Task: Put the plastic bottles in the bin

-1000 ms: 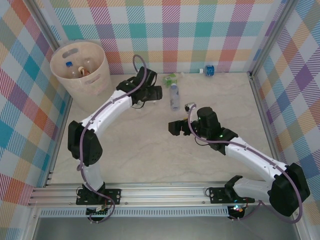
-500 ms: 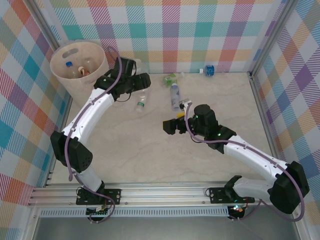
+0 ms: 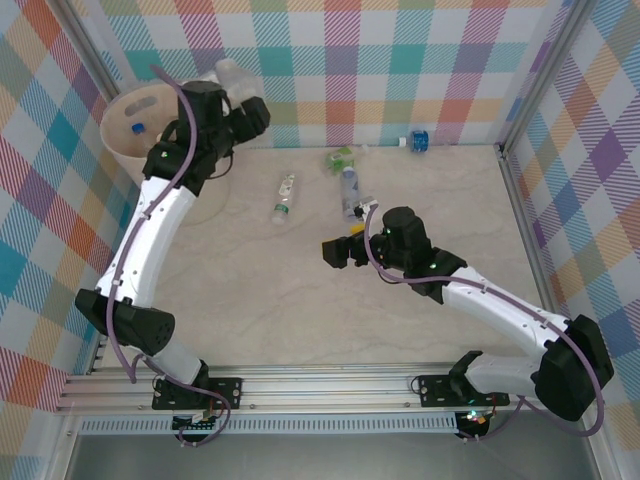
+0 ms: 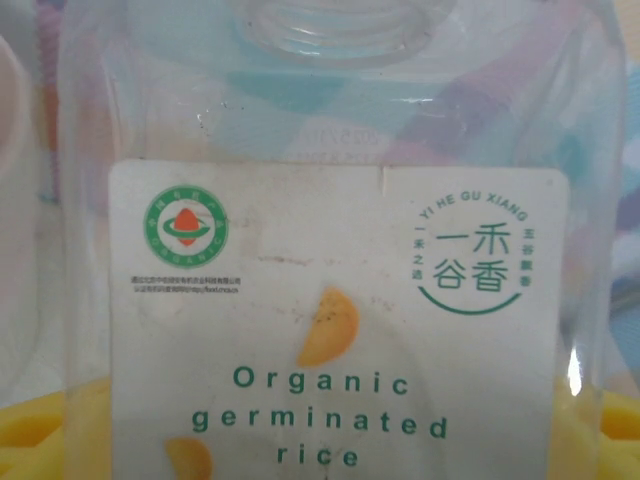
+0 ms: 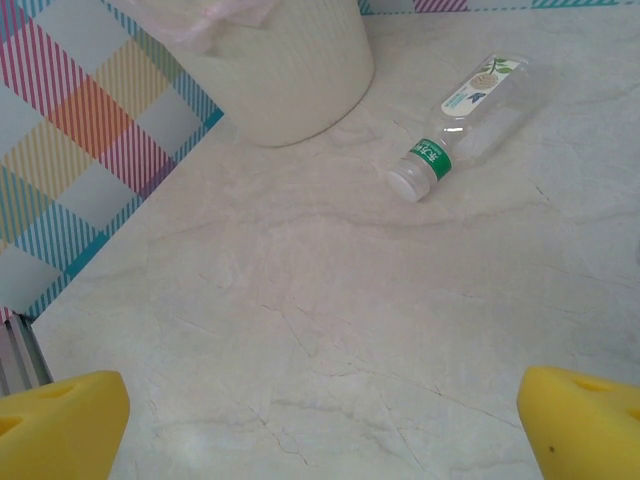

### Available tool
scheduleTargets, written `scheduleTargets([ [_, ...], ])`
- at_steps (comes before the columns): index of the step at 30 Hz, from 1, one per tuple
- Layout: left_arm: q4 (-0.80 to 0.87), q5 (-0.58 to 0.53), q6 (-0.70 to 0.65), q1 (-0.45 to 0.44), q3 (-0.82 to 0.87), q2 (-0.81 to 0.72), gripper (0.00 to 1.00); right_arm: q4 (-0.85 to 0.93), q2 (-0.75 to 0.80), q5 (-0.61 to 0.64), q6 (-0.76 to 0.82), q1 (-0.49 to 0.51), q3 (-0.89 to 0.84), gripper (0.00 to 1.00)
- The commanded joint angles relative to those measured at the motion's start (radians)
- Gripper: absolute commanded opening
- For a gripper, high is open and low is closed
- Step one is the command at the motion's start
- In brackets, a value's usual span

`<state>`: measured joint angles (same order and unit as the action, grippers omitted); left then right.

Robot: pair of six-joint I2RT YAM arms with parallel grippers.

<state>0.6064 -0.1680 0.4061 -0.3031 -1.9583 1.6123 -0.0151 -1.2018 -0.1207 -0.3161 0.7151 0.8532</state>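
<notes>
The clear plastic bottle (image 3: 232, 75) is outside the beige bin's rim. Next, the left gripper swings across that rim and turns over the beige bin's opening (image 3: 148, 117) to release it.
My left gripper (image 3: 243, 108) is raised beside the rim of the beige bin (image 3: 122, 118), shut on a clear plastic bottle (image 3: 232, 75). In the left wrist view this bottle (image 4: 330, 300) has a white "Organic germinated rice" label and sits between the yellow pads (image 4: 40, 430). A green-labelled bottle (image 3: 284, 198) lies on the table, also in the right wrist view as the bottle (image 5: 465, 110) next to the bin (image 5: 290, 70). Another bottle (image 3: 349, 190) lies to its right. My right gripper (image 3: 335, 250) hovers open over bare table, with nothing between its fingertips (image 5: 60, 420).
A crushed green bottle (image 3: 342, 158) and a blue-labelled bottle (image 3: 418, 140) lie by the back wall. A blue-capped bottle (image 3: 137, 128) rests inside the bin. Checked walls close the table on three sides.
My left arm has swung up and left from the table's middle to the bin's rim, carrying the clear bottle. The green-labelled bottle beneath is uncovered. My right gripper has edged left.
</notes>
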Motion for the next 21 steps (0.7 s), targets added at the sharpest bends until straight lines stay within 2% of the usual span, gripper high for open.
scheduleTargets([
  [1,-0.081,-0.120,-0.029,0.047,-0.045,-0.029,0.59,-0.017,-0.002,0.012,0.029,0.009,0.030,1.00],
  [5,-0.117,-0.189,-0.067,0.111,-0.068,-0.006,0.59,-0.023,-0.010,0.016,0.032,0.009,0.030,1.00],
  [13,-0.054,-0.177,-0.048,0.247,-0.209,0.127,0.59,-0.016,-0.025,0.019,0.035,0.009,0.033,1.00],
  [21,-0.089,-0.251,0.004,0.314,-0.205,0.199,0.59,-0.001,-0.031,0.053,0.035,0.009,0.026,1.00],
])
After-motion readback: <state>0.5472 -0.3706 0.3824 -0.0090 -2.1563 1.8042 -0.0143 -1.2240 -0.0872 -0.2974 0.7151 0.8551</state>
